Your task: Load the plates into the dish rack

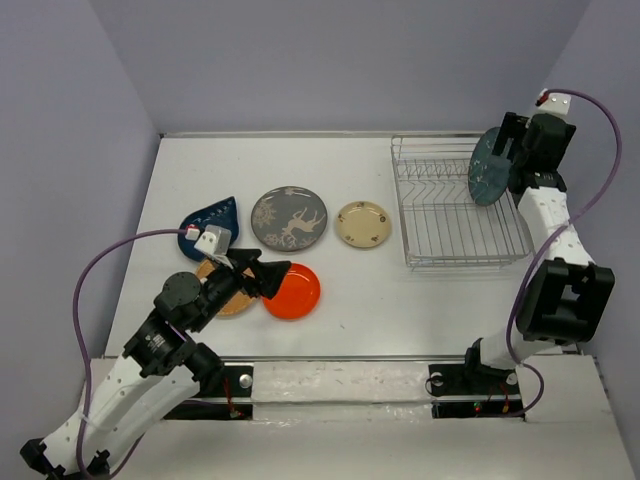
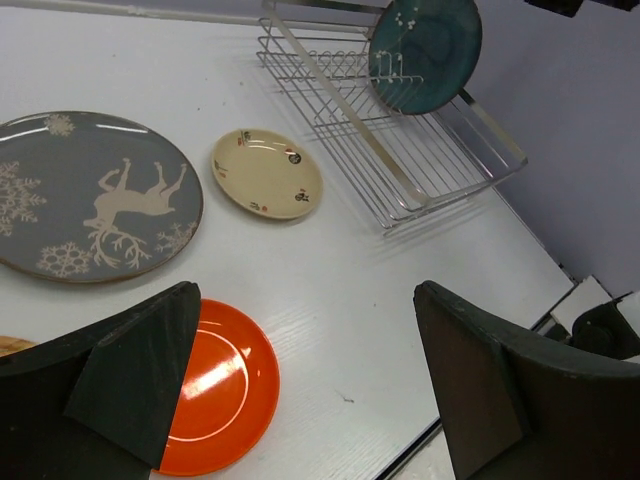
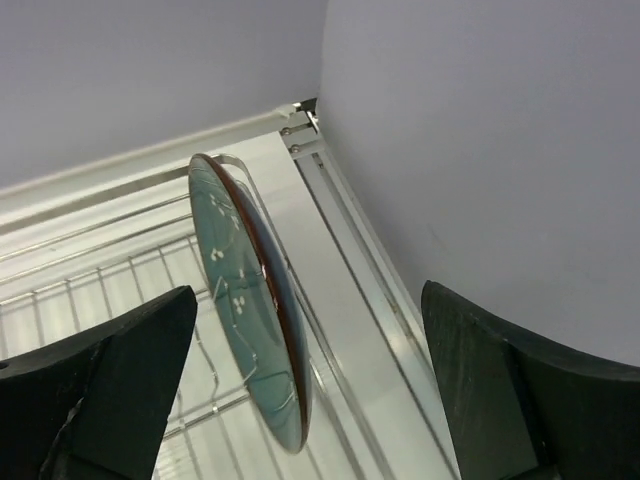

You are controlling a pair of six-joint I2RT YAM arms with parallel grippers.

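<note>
My left gripper moves outward and down onto the grey deer plate's near rim next, since the rack (image 1: 465, 262) still has bare wire rows for it.
The large teal plate (image 1: 490, 167) (image 3: 250, 300) stands on edge between the tines at the right end of the wire dish rack (image 1: 465, 262) (image 2: 400, 190). My right gripper (image 1: 510, 150) (image 3: 308, 292) is open, its jaws wide on either side of the plate and clear of it. On the table lie the grey deer plate (image 1: 289, 219) (image 2: 90, 195), the small cream plate (image 1: 363, 224) (image 2: 266, 173), the blue leaf plate (image 1: 205, 220) and the orange plate (image 1: 292, 291) (image 2: 215, 385). The tan plate (image 1: 228, 300) is partly hidden under my left gripper (image 1: 268, 275) (image 2: 305, 290), which hangs open and empty above the orange plate's edge.
The rack sits close to the right wall (image 1: 600, 120), with the back wall just behind it. The table's front edge (image 1: 340, 358) runs just below the orange plate. The rack's remaining tine rows (image 1: 430, 190) stand bare.
</note>
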